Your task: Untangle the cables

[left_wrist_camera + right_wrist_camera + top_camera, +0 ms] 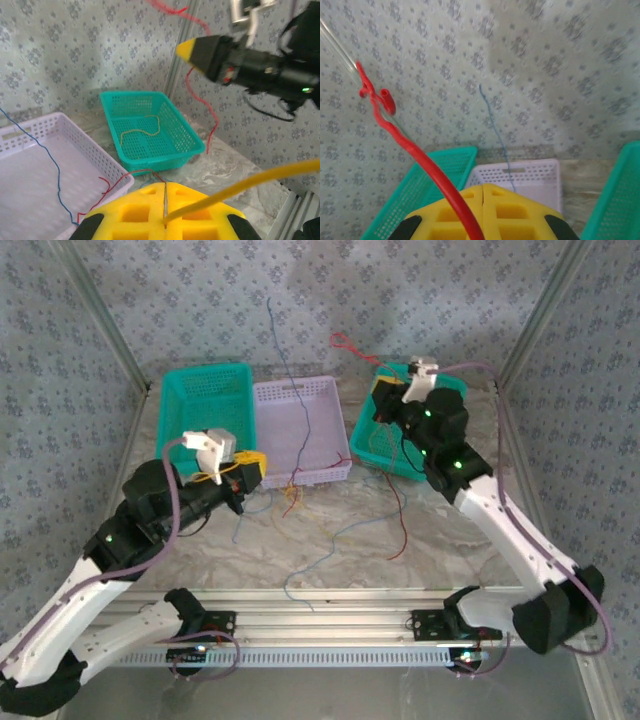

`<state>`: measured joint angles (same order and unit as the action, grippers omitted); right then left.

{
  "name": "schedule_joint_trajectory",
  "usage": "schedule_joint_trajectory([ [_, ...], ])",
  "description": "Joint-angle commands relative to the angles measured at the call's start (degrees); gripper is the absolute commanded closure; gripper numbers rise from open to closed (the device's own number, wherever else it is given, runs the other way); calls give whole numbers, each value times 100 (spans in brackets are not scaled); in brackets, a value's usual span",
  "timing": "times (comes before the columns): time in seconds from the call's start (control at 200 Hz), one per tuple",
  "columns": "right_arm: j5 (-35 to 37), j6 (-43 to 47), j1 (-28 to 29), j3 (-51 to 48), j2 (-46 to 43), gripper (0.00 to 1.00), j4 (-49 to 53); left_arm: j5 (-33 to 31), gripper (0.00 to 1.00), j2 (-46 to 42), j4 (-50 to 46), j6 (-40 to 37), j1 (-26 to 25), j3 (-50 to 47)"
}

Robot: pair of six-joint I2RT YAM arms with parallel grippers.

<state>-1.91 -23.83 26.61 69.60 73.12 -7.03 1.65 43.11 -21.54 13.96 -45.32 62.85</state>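
Observation:
My right gripper will next cross the lilac basket (300, 435) to the empty teal basket, go down and let go of the red cable, as the basket below already has yellow cable.
The cables are thin red, blue and yellow wires. My left gripper (257, 466) (165, 186) is shut on a yellow cable (250, 184) that runs off to the right from between its yellow fingers. My right gripper (379, 390) (483, 187), over the right teal basket (372, 448), is shut on a red cable (420, 156) that rises to a curled end (345, 341). A blue cable (277, 335) (495, 125) stands up above the lilac basket (300, 435). More red cable (400, 515) and blue cable (325, 555) lie tangled on the table. Another yellow cable (142, 131) lies in the teal basket (192, 145).
A second teal basket (205, 405) stands left of the lilac one. Patterned walls and metal posts (530, 330) close in the back and sides. An aluminium rail (330, 625) runs along the near edge between the arm bases.

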Motion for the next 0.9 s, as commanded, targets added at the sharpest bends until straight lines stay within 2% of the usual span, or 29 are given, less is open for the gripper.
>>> schedule_joint_trajectory([
  [0.0, -833, -456, 134, 884, 804, 100, -60, 9, 100, -47, -190, -210, 42, 59],
  [0.165, -1732, -666, 519, 2386, 2496, 100, -154, 256, 100, -249, -78, -181, 47, -144],
  [0.285, -2575, -1324, 580, 3908, 3903, 100, -153, 342, 100, -409, -162, -198, 41, -205],
  [0.435, -3280, -1559, 865, 6586, 5621, 100, 712, 328, 100, -589, -317, -222, 41, -272],
  [0.525, -3452, -1550, 1116, 8354, 6773, 100, 1296, 267, 100, -698, -389, -241, 44, -313],
  [0.575, -3491, -1676, 1217, 8998, 7274, 100, 1326, 251, 100, -749, -384, -242, 46, -343],
  [0.685, -3399, -1951, 1324, 8973, 7699, 100, 768, 282, 100, -816, -351, -209, 47, -387],
  [0.894, -3470, -1490, 1581, 8948, 8139, 100, 666, 327, 100, -822, -377, -206, 47, -423],
])
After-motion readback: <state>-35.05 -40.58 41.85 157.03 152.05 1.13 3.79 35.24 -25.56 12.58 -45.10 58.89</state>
